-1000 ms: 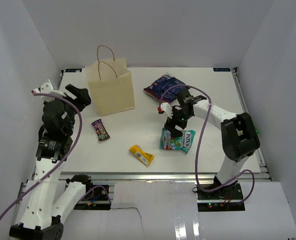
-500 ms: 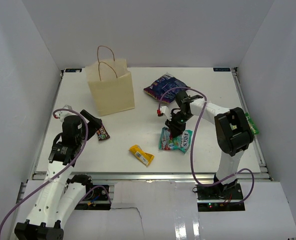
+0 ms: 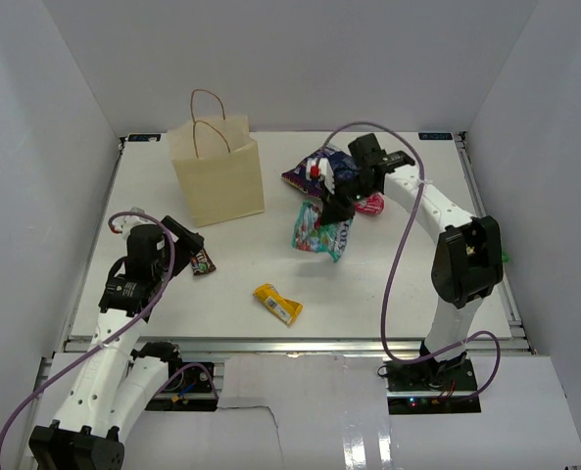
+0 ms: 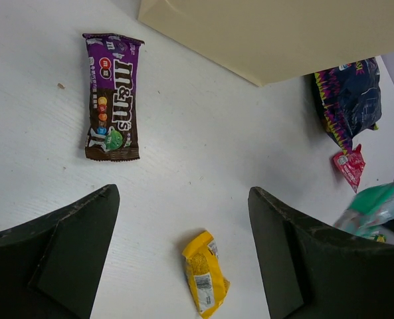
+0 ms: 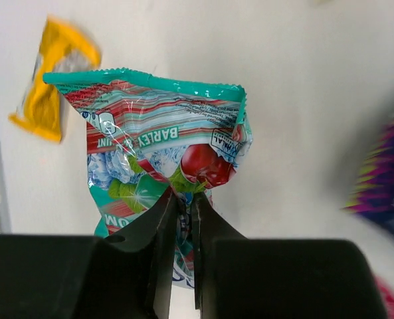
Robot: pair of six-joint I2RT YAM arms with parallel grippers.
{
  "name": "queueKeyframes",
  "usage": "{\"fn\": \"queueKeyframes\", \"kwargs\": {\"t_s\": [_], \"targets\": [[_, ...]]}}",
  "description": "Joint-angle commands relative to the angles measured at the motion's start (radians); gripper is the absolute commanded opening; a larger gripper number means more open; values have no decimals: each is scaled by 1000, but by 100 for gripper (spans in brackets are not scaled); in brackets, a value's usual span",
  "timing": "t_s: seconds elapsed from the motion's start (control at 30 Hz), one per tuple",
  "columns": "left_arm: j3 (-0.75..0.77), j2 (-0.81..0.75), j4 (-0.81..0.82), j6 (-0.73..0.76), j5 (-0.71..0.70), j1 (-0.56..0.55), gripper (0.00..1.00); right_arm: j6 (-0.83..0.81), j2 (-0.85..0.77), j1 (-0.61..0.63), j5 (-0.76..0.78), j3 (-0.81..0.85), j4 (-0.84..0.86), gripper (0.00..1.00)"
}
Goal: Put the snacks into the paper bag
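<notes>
I will lift my right gripper over the paper bag's opening to release, since the opening is higher and to the gripper's left in the top view.
My right gripper (image 3: 335,203) (image 5: 187,197) is shut on the teal-green candy bag (image 3: 316,231) (image 5: 162,143), which hangs off the table in front of the large dark blue-purple bag (image 3: 317,166). A small red-pink pouch (image 3: 371,204) lies just right of it. The cream paper bag (image 3: 217,176) stands upright at the back left. My left gripper (image 3: 184,239) (image 4: 182,194) is open, low over the table beside the dark purple bar (image 3: 201,260) (image 4: 111,97). The yellow bar (image 3: 277,303) (image 4: 206,272) lies near the front, seen between the left fingers.
White walls close in the table (image 3: 408,294) on three sides. A purple cable loops above the right arm. In the left wrist view, the paper bag's base (image 4: 270,33), the blue-purple bag (image 4: 349,100) and the red pouch (image 4: 349,165) lie ahead.
My right gripper shut on the teal-green candy bag and lifted it up and back. My left arm came down from high at the left to just beside the purple bar.
</notes>
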Motion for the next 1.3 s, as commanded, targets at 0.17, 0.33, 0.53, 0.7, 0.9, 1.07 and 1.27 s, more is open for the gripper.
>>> {"fn": "queueKeyframes", "kwargs": {"t_s": [0.17,0.33,0.53,0.7,0.9,1.07,1.27], "targets": [[-53,-45,1,-38,21,2,88,520,13,24,41,456,422,8],[-53,-38,9,-38,24,2,88,646,68,156,450,590,711,8],[-55,-24,12,-38,35,3,88,659,212,254,695,770,1041,8],[-69,-42,12,-44,39,2,88,638,288,323,755,805,1174,8],[-78,-41,11,-47,45,3,88,633,294,354,766,679,1219,8],[-87,-29,23,-45,50,3,88,598,286,369,662,616,1196,27],[-76,28,44,-44,52,3,87,544,283,369,642,603,1187,61]]}}
